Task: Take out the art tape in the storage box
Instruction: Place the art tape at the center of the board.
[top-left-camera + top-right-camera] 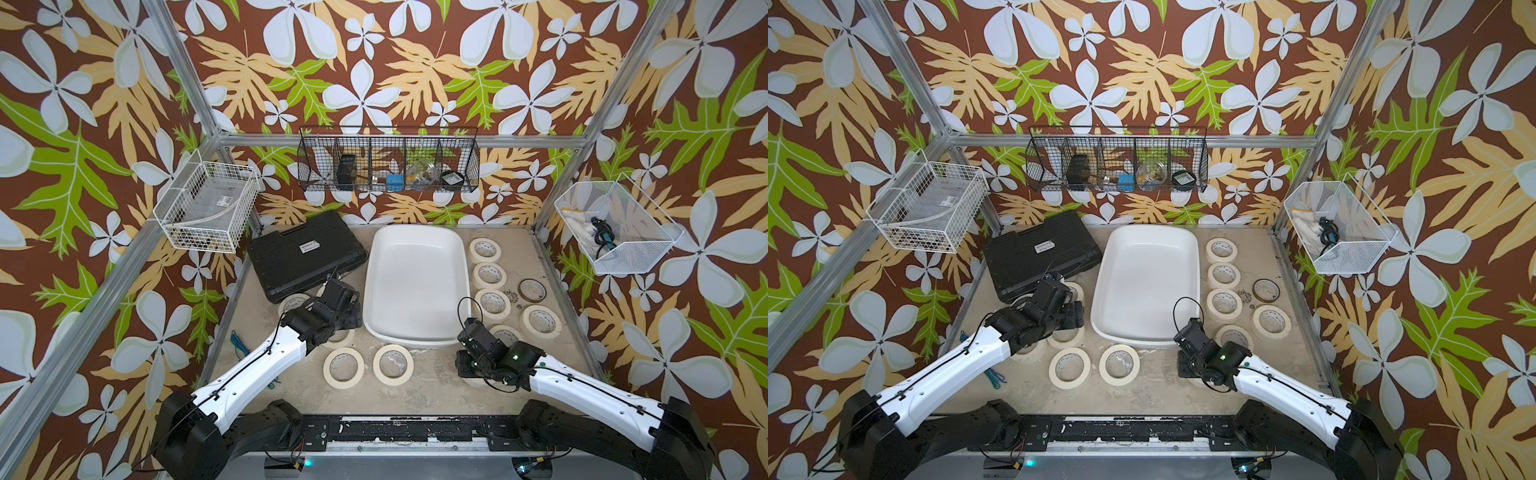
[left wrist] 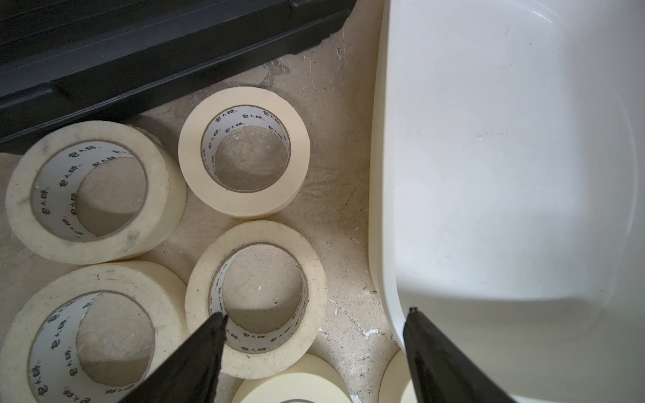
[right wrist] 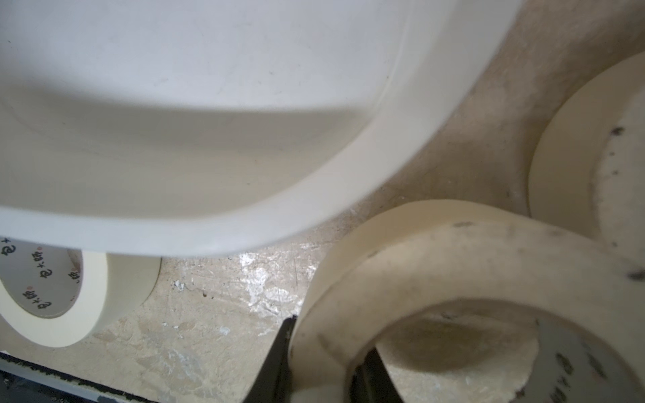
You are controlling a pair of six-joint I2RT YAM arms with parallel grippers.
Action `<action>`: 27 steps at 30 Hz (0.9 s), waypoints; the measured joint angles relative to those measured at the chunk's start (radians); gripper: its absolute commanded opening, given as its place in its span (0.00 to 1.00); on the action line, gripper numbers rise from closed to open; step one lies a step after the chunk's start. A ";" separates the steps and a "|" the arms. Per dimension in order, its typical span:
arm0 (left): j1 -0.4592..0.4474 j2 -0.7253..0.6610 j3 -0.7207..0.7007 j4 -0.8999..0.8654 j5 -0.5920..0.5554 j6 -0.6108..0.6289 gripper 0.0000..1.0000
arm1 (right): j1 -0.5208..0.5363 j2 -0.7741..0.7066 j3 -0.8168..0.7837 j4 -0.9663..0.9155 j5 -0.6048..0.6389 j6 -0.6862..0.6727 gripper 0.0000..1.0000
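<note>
I will next move my right gripper down onto the bare tabletop by the storage box's near corner to release the roll, as it still holds the roll tilted.
The storage box [image 1: 415, 286], a shallow white tub, stands mid-table with nothing inside it in both top views [image 1: 1144, 282]. Several cream art tape rolls lie flat on the table around it: a column to its right [image 1: 489, 275], two at the front [image 1: 344, 368], and more to its left [image 2: 244, 151]. My left gripper [image 2: 317, 314] hangs open above the table between a roll [image 2: 256, 300] and the box's rim [image 2: 384, 209], holding nothing. My right gripper [image 3: 330, 336] is shut on the wall of a tilted roll [image 3: 453, 261], by the box's front right corner [image 3: 314, 195].
A black ribbed case [image 1: 305, 253] lies at the back left, close to the left rolls. A dark brown ring [image 1: 532, 289] sits to the right of the roll column. White wire baskets [image 1: 203, 208] hang on the side walls and a black one [image 1: 388, 160] on the back wall.
</note>
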 measured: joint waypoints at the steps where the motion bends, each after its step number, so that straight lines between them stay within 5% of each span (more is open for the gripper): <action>1: 0.000 0.002 0.000 0.001 0.001 0.000 0.83 | 0.002 0.004 -0.009 0.010 -0.003 0.008 0.12; 11: 0.000 0.002 0.000 0.002 0.004 -0.003 0.83 | 0.005 0.063 -0.048 0.109 -0.027 0.012 0.16; 19: 0.000 -0.005 0.000 0.001 0.004 -0.003 0.83 | -0.021 0.147 -0.033 0.153 0.005 -0.014 0.37; 27: 0.000 -0.005 0.018 0.000 -0.007 0.002 0.84 | -0.024 0.102 0.046 0.110 0.000 -0.052 0.46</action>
